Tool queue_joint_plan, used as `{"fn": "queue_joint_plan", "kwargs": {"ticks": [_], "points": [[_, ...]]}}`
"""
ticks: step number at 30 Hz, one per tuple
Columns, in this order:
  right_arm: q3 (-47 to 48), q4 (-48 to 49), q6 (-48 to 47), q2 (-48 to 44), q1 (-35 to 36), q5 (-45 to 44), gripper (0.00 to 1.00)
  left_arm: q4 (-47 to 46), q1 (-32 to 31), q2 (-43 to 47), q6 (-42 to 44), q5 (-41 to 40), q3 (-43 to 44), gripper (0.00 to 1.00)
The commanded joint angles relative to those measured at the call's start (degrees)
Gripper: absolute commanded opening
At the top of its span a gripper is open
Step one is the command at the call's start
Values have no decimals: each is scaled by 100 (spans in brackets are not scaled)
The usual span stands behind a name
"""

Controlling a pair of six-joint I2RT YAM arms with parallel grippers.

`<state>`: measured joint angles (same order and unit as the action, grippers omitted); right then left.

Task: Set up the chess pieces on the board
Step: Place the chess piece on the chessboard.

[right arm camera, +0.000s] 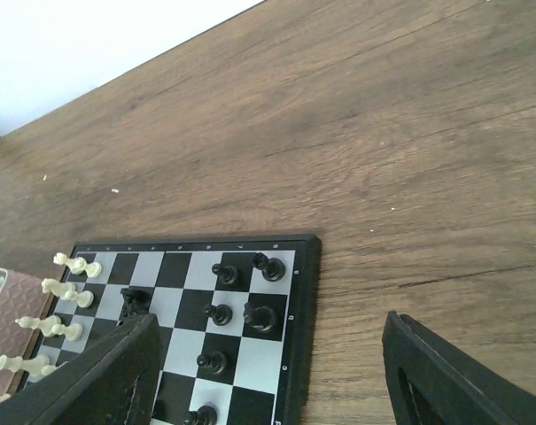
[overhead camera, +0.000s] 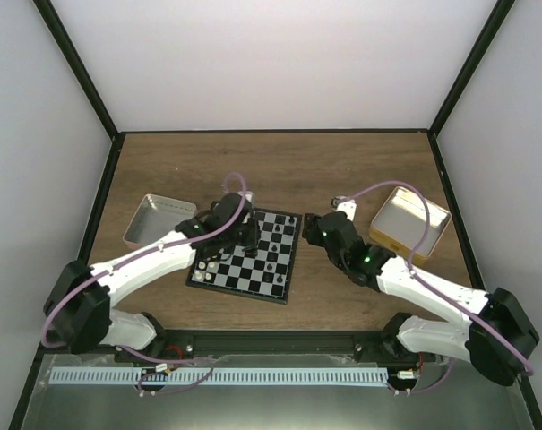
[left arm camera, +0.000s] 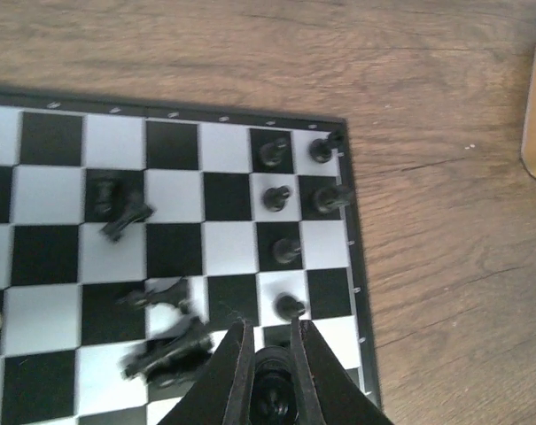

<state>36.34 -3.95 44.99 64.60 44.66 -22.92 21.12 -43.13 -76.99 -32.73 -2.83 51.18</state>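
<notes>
The black edge square [overhead camera: 285, 250] [left arm camera: 330, 292] stands empty below my left gripper, to its right in the top view. My left gripper should move across and down and release the piece there.
The board [overhead camera: 284, 282] lies at the table's middle and shows in the left wrist view [left arm camera: 354, 257] and the right wrist view [right arm camera: 305, 292]. Several black chess pieces [left arm camera: 288, 251] stand in its two right columns; others lie tipped over [left arm camera: 166, 350]. Cream pieces [right arm camera: 64, 292] stand along the opposite side. My left gripper [left arm camera: 268, 326] is high over the board [overhead camera: 246, 237], shut on a black piece [left arm camera: 275, 388]. My right gripper [right arm camera: 270, 320] is wide open and empty, beside the board's right edge [overhead camera: 309, 228].
A pinkish shallow tin [overhead camera: 159, 221] sits left of the board, and its corner shows in the right wrist view [right arm camera: 2, 319]. A yellow-tan tin [overhead camera: 409, 222] sits at the right. Bare wood table [overhead camera: 279, 166] lies behind the board.
</notes>
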Motion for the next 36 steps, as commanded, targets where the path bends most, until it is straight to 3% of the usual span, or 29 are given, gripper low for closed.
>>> {"fn": "queue_joint_plan", "kwargs": {"ticks": [1,18,36], "points": [[-108,-351,496,-387,-44,-598,70,-112,-416,-525,48,-496,490,4],[-469,-361,603,-633,-194,-556,72,136,-1193,-2147,92,-537,1433,7],[-575,-326,591,-624,-255,-486,73,373,-1398,-2656,118,-949,1591,11]]}}
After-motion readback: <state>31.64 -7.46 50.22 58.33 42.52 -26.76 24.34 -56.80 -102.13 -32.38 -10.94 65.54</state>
